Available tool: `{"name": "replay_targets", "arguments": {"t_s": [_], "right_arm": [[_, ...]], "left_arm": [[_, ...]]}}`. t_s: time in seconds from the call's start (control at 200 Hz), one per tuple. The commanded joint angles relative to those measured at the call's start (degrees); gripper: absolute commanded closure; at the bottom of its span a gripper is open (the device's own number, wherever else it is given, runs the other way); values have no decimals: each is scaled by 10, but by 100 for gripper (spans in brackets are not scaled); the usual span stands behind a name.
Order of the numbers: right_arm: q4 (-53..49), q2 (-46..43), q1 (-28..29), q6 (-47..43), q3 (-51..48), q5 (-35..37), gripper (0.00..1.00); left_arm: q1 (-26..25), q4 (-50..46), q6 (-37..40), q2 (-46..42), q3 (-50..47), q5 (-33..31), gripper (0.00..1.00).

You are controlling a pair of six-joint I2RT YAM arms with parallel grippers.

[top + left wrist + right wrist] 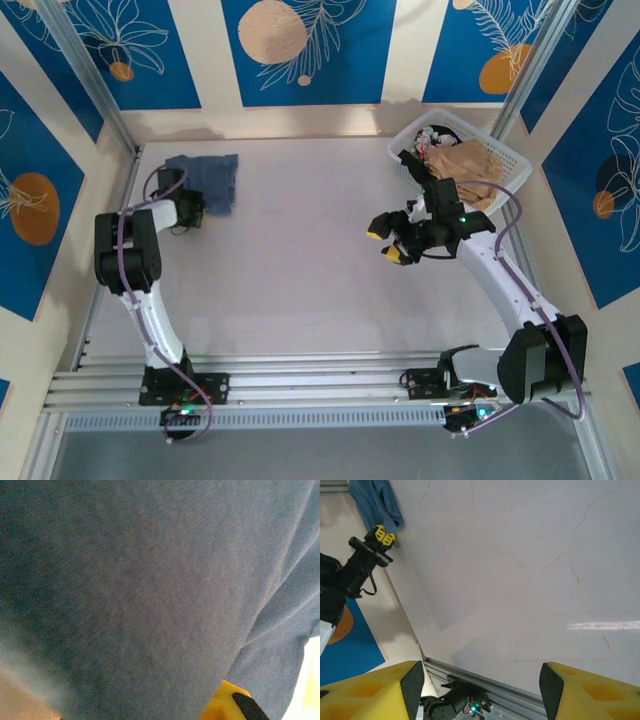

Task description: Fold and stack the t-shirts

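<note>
I will next push my left gripper outward toward the table's far edge, which is outward of it, and let go of the fabric, because bare tabletop shows behind the t-shirt.
A slate-blue t-shirt lies bunched and folded at the table's far left. My left gripper is at its near edge, shut on the fabric. In the left wrist view the blue t-shirt covers nearly everything, and one yellow fingertip pokes out at the bottom. The right wrist view looks across at the left gripper, its fingers together beside the blue t-shirt. My right gripper hovers open over the table's right-middle, and nothing lies between its fingers. A tan t-shirt lies in the basket.
The white lattice basket stands at the far right corner, with a small patterned cloth beside the tan shirt. The pale tabletop spreads between the arms. Metal rails run along the near edge.
</note>
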Motion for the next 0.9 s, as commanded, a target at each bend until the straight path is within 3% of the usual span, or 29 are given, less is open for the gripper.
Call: {"name": "replay_targets", "arguments": {"t_s": [0.0,0.185,0.36,0.435,0.545,0.625,0.745,0.85,0.89], "right_arm": [[2,8,9,-1,25,-9,35],[-2,19,21,-2,36,-6,35],[0,18,27,-5,46,-2,34],[30,-1,30,-6,45,4,33],[105,-44,28,9,33,15,32],[151,-67,26,24,23,27,29],[215,-104,26,33,0,63,22],[236,-129,23,27,-15,97,14],[216,-129,17,21,-6,98,6]], "left_arm": [[15,-64,75,50,67,37,100],[24,-132,94,116,200,34,100],[20,-111,75,122,217,72,99],[19,-91,67,98,192,79,80],[16,-75,76,37,151,81,29],[9,-74,99,-28,116,73,1],[-14,-135,171,-123,88,59,0],[-60,-244,265,-207,83,-14,0],[-76,-257,290,-245,63,-36,0]]}}
